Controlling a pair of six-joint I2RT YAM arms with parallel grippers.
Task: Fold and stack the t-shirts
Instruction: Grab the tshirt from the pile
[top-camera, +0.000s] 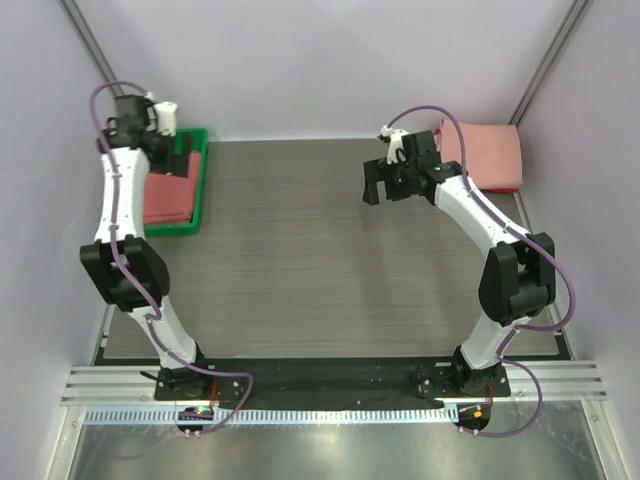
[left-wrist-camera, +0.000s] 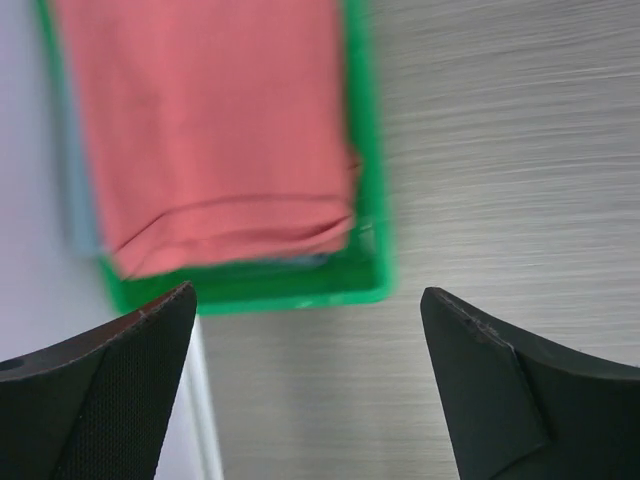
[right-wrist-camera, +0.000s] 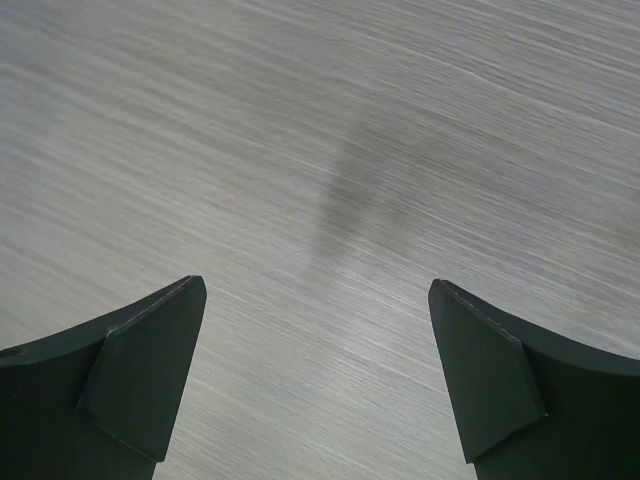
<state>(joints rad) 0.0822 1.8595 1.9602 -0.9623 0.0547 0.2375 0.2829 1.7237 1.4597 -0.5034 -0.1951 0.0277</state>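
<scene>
The coral-red t-shirt covers the grey-blue one, so my left gripper needs to lower its open fingers onto the coral-red t-shirt's near edge (top-camera: 175, 218) (left-wrist-camera: 272, 220) below it.
A folded coral-red t-shirt (top-camera: 168, 198) lies in the green tray (top-camera: 203, 170) at the far left. In the left wrist view the coral-red t-shirt (left-wrist-camera: 210, 130) lies on top of a grey-blue t-shirt, of which only an edge (left-wrist-camera: 82, 200) shows. A folded pale pink t-shirt (top-camera: 482, 155) lies at the back right of the table. My left gripper (top-camera: 172, 150) (left-wrist-camera: 308, 300) is open and empty above the tray's near end. My right gripper (top-camera: 385, 188) (right-wrist-camera: 318, 290) is open and empty above bare table, left of the pink t-shirt.
The green tray's rim (left-wrist-camera: 365, 200) lies close to the left wall. The grey wood-grain table top (top-camera: 300, 250) spans the middle. White walls close in the back and both sides. A metal rail (top-camera: 330, 385) holds the arm bases at the near edge.
</scene>
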